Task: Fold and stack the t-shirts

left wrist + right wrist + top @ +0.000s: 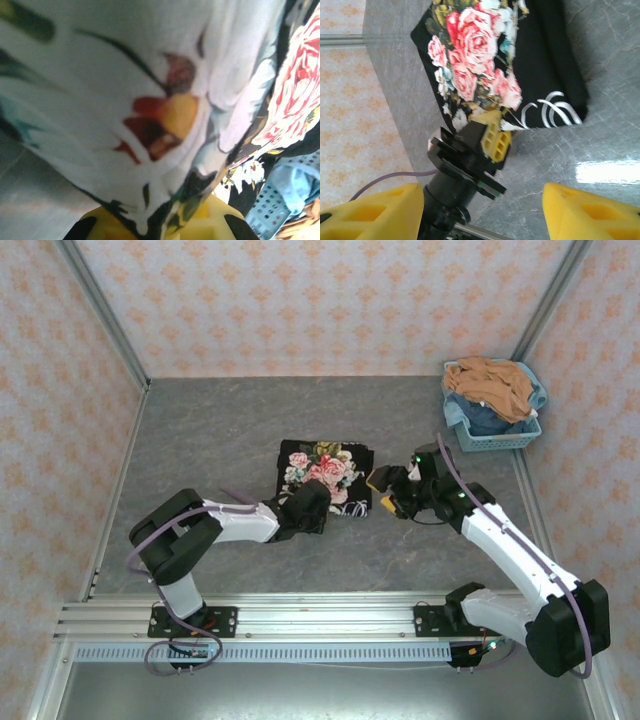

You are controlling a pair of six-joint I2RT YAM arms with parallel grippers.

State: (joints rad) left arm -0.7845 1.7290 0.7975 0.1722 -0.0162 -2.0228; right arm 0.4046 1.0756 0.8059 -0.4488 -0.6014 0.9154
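My left gripper holds the shirt's fold and should next drag the shirt outward and sideways, toward the table's far corner away from the basket. It should let go of the fold there, since that corner is empty.
A folded black t-shirt (325, 472) with a pink-rose print lies flat mid-table. My left gripper (308, 506) sits at its near edge, shut on a fold of the printed fabric. In the left wrist view that white, flowered cloth (150, 100) drapes over the yellow fingers (220, 220) and hides the jaw tips. My right gripper (386, 492) hovers just right of the shirt, open and holding nothing. In the right wrist view its yellow fingers (590, 212) stand wide apart over bare table, with the t-shirt (540, 65) and the left gripper (494, 141) ahead.
A light-blue lattice basket (500, 438) stands at the back right, holding tan and blue clothes (490, 385); its corner (280, 200) also shows in the left wrist view. Patterned walls enclose the grey table (200, 440) on three sides.
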